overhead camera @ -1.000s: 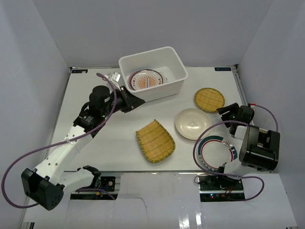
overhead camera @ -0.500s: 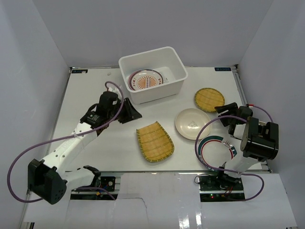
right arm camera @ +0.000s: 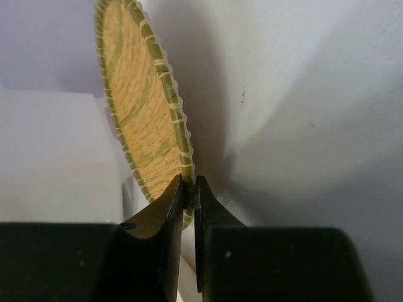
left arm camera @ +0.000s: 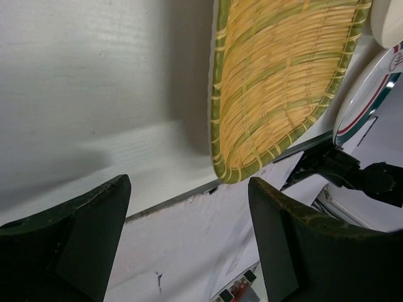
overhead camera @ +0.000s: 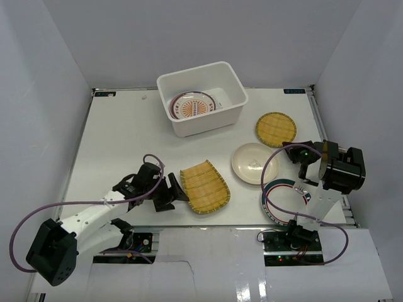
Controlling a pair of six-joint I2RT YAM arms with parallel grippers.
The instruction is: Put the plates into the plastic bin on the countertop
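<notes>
I should next lift the round yellow plate (overhead camera: pixel 276 129) with my right gripper and move it outward across the side of the bin. Then I should bring it down over the orange-patterned plate (overhead camera: pixel 192 106).
The white plastic bin (overhead camera: pixel 234 108) stands at the back of the countertop (overhead camera: pixel 119 138) and holds the orange-patterned plate (overhead camera: pixel 192 106). My right gripper (overhead camera: pixel 292 148) (right arm camera: pixel 189 184) is shut on the near rim of the round yellow woven plate (overhead camera: pixel 276 129) (right arm camera: pixel 141 119). A cream plate (overhead camera: pixel 254 163) and a green-red-rimmed plate (overhead camera: pixel 283 200) (left arm camera: pixel 365 94) lie close by. My left gripper (overhead camera: pixel 174 196) (left arm camera: pixel 189 184) is open, low at the left edge of the fan-shaped yellow woven plate (overhead camera: pixel 204 186) (left arm camera: pixel 277 82), with nothing between its fingers.
White walls enclose the countertop on three sides. The fan-shaped plate lies near the front edge, with the arm bases and cables just below it. The cream plate sits between my two grippers, and the rimmed plate lies in front of the right one.
My left arm has drawn back from the bin to the front, beside the fan-shaped plate, and its jaws have opened. My right gripper has shut on the round woven plate's rim.
</notes>
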